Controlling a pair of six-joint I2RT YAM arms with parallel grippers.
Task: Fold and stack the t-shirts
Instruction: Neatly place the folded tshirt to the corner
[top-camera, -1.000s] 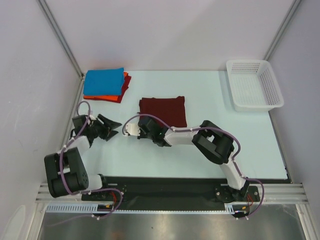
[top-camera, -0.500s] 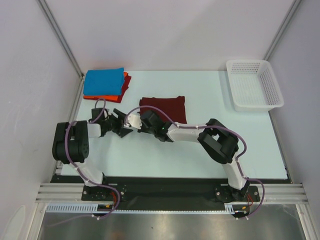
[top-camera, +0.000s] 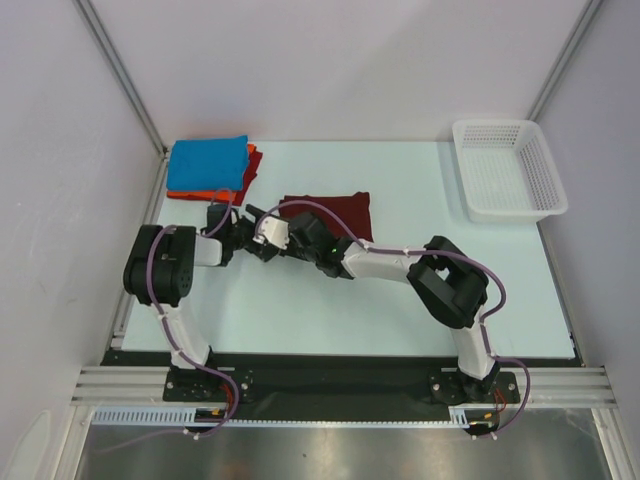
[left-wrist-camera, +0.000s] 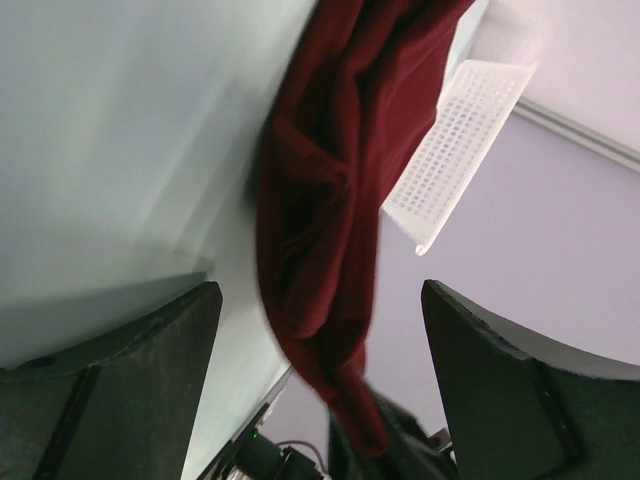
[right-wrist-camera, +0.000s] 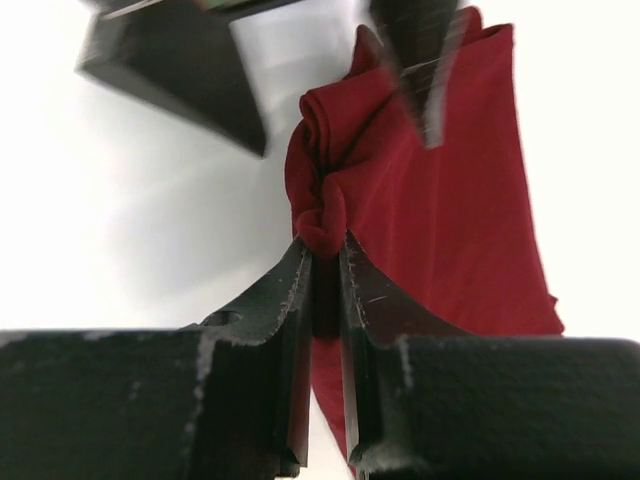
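My left gripper should next slide outward with its fingers open and close at the bunched maroon edge (top-camera: 287, 207) (left-wrist-camera: 308, 220), as the fold already hangs between its fingers.
The dark maroon t-shirt (top-camera: 335, 213) lies folded mid-table. Its near-left corner is bunched and pinched in my right gripper (top-camera: 283, 224), which is shut on it (right-wrist-camera: 327, 250); the rest of the maroon cloth (right-wrist-camera: 450, 200) spreads away beyond the jaws. My left gripper (top-camera: 250, 224) stands wide open just left of that corner. In the left wrist view the hanging maroon fold (left-wrist-camera: 330, 180) sits between the open fingers (left-wrist-camera: 315, 300), not touching them. The bright blue t-shirt (top-camera: 208, 162) lies folded on the orange-red one (top-camera: 205, 195) at the back left.
A white mesh basket (top-camera: 505, 170) stands at the back right, also seen far off in the left wrist view (left-wrist-camera: 460, 130). The left gripper's black fingers (right-wrist-camera: 180, 70) show close ahead of the right jaws. Booth walls close in the table's sides.
My left arm swung in from the left to the shirt's corner, its jaws opening wider. The right gripper carried the pinched corner up.
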